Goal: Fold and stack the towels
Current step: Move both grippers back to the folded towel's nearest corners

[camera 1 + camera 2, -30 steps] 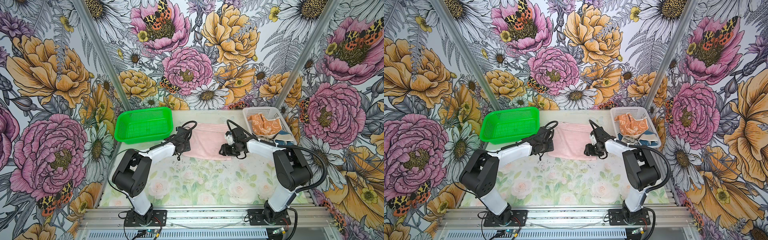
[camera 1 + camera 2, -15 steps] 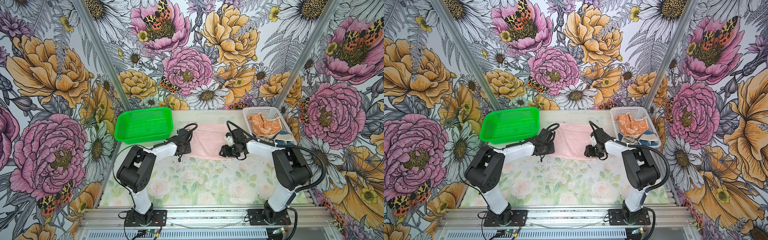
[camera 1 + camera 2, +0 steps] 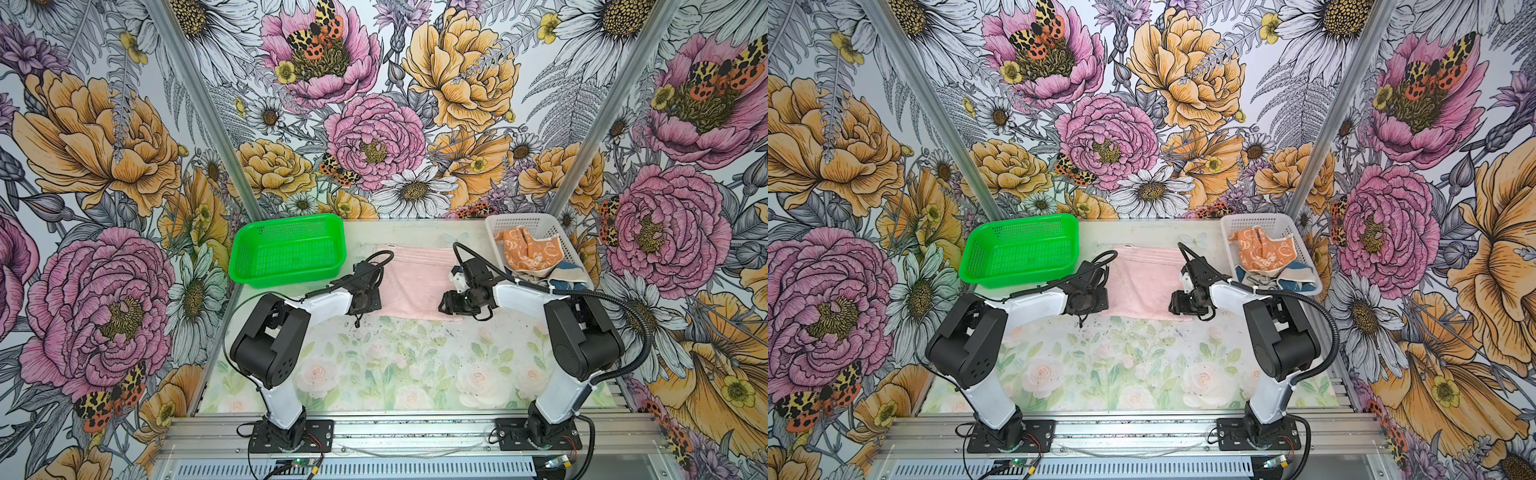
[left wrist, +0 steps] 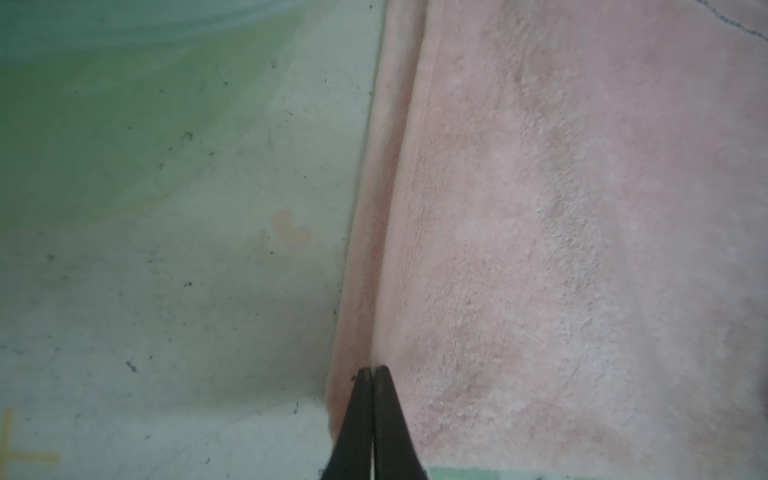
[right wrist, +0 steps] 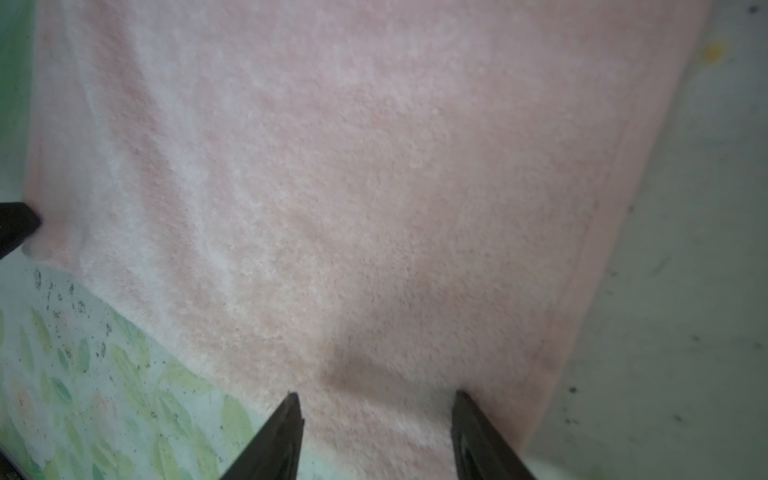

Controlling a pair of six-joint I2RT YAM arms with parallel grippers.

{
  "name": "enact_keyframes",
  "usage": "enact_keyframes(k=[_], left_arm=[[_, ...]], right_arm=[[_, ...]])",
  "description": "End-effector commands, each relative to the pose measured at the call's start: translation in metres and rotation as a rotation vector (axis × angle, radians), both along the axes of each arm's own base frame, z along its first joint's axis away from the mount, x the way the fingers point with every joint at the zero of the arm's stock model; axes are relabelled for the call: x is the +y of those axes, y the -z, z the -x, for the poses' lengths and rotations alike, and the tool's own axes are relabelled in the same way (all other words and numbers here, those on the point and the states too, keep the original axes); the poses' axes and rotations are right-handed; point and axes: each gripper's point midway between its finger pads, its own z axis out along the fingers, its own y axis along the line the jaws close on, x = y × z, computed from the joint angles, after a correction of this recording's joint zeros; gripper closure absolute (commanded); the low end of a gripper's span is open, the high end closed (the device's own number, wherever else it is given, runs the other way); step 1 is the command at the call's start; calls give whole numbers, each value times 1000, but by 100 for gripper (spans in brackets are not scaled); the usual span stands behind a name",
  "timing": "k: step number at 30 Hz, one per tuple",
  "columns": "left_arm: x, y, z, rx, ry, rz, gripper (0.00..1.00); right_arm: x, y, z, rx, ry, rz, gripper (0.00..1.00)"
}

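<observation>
Next, my right gripper draws back, away from my left gripper, onto the towel's near corner (image 3: pixel 459 318) to close, as both open fingers are inside the towel's side hem.
The pale pink towel (image 3: pixel 415 282) (image 3: pixel 1144 282) lies flat on the table between my two arms. My left gripper (image 3: pixel 371 299) (image 4: pixel 372 370) is at the near end of the towel's left edge, shut on its hem fold (image 4: pixel 365 249). One of its fingers (image 5: pixel 16 224) shows at that corner in the right wrist view. My right gripper (image 3: pixel 446 302) (image 5: pixel 376 397) is open over the pink towel (image 5: pixel 332 187) at its near right corner, one finger on each side of a patch of cloth. The orange rabbit towel (image 3: pixel 528 249) and the blue towel (image 3: pixel 567 278) lie crumpled in the white basket (image 3: pixel 540 220).
A green basket (image 3: pixel 291 279) (image 3: pixel 1021 280) stands at the back left, close to my left wrist. The white basket (image 3: pixel 1266 218) is at the back right against the wall. The flowered mat (image 3: pixel 415 365) stretches toward the front rail.
My left gripper has shut at the pink towel's left edge, and its arm has edged slightly toward the towel. The right gripper has stayed put and open.
</observation>
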Motion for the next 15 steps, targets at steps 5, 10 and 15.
enact_keyframes(k=[5,10,15], left_arm=[[14,-12,20,-47,-46,-14,100],[17,3,34,-27,-53,-19,100],[17,7,41,-18,-50,-18,100]], right_arm=[[-7,4,10,5,18,16,41],[-11,9,18,26,27,23,41],[-14,1,28,8,39,27,41]])
